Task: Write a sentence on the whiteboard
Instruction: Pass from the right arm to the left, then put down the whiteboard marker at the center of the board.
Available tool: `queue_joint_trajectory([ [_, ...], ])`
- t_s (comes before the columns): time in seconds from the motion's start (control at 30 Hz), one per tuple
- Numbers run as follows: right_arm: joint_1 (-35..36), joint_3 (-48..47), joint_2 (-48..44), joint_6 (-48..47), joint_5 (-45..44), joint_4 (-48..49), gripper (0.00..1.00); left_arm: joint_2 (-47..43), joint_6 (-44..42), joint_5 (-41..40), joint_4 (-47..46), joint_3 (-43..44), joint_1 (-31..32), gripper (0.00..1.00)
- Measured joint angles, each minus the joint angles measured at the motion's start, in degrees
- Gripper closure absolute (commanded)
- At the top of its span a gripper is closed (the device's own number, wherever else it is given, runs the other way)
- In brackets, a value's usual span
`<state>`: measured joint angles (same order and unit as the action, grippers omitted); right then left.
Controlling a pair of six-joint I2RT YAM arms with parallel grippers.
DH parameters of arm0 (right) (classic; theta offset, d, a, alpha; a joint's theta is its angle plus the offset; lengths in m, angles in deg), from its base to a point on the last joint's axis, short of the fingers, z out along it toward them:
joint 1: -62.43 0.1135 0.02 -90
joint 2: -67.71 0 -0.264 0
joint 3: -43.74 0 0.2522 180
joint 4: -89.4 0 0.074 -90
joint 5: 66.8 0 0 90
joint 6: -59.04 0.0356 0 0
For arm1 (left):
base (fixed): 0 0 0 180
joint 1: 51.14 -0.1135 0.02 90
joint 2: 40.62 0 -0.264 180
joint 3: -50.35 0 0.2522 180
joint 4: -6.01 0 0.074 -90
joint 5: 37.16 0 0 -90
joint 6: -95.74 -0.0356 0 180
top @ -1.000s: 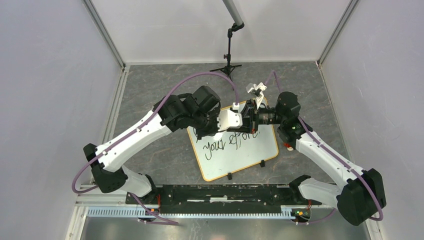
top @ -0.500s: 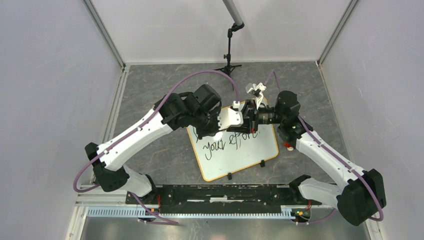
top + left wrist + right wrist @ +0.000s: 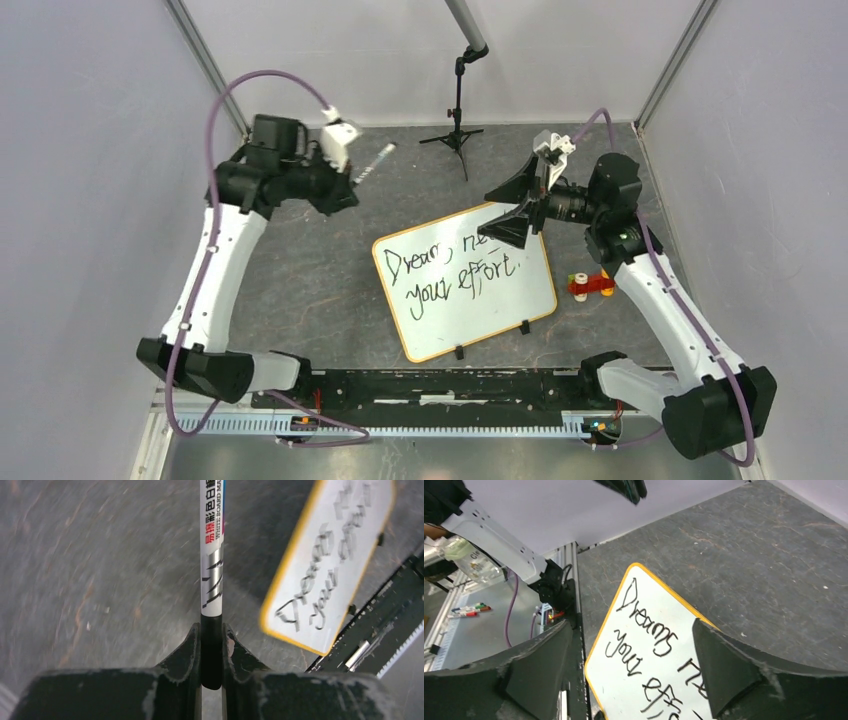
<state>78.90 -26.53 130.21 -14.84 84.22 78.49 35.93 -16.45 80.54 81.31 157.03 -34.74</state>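
Observation:
The floor is open below my left gripper and to its left in the top view, so my left gripper should lower back there next and let go of the marker clear of the whiteboard (image 3: 470, 310).
The whiteboard (image 3: 470, 310) lies flat on the grey floor, tilted, with a tan-orange rim. The sentence (image 3: 452, 272) runs across it in two lines of black handwriting, partly hidden in the top view under my right gripper. At the far left, well away from the board, my left gripper (image 3: 347, 181) is shut on a white whiteboard marker (image 3: 376, 159). In the left wrist view the marker (image 3: 212, 555) stands out straight from the gripper (image 3: 212, 630), with the whiteboard (image 3: 330, 565) off to the right. My right gripper (image 3: 508, 207) hangs open over the board's far right part. Its wrist view shows the sentence (image 3: 649, 635) between the jaws, which stand wide apart.
A small red-and-orange toy (image 3: 590, 285) lies just right of the board. A black tripod stand (image 3: 458, 128) rises at the back. Two black clips (image 3: 523, 327) sit on the board's near edge. The black rail (image 3: 450, 385) runs along the front. Spare markers (image 3: 469, 611) lie beyond the rail.
Both grippers met over the board's top edge earlier. My left arm has swung far back-left with the marker. My right gripper has opened and drawn back to the right.

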Motion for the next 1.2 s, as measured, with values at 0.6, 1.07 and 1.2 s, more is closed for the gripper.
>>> queue_joint_trajectory([
  [0.6, -8.92, -0.13, -2.1, -29.57, -3.26, -28.26, 0.02, 9.88, -8.31, -1.16, -3.56, -33.09, -44.35, 0.9],
  [1.07, -9.14, 0.15, -1.31, -35.82, -6.34, -33.66, 0.02, 12.57, -12.81, -11.52, -14.64, -43.58, -46.18, 0.68],
  [1.2, -9.14, 0.15, -1.07, -36.15, -7.56, -33.9, 0.02, 12.48, -13.2, -12.35, -15.47, -44.26, -46.18, 0.63],
])
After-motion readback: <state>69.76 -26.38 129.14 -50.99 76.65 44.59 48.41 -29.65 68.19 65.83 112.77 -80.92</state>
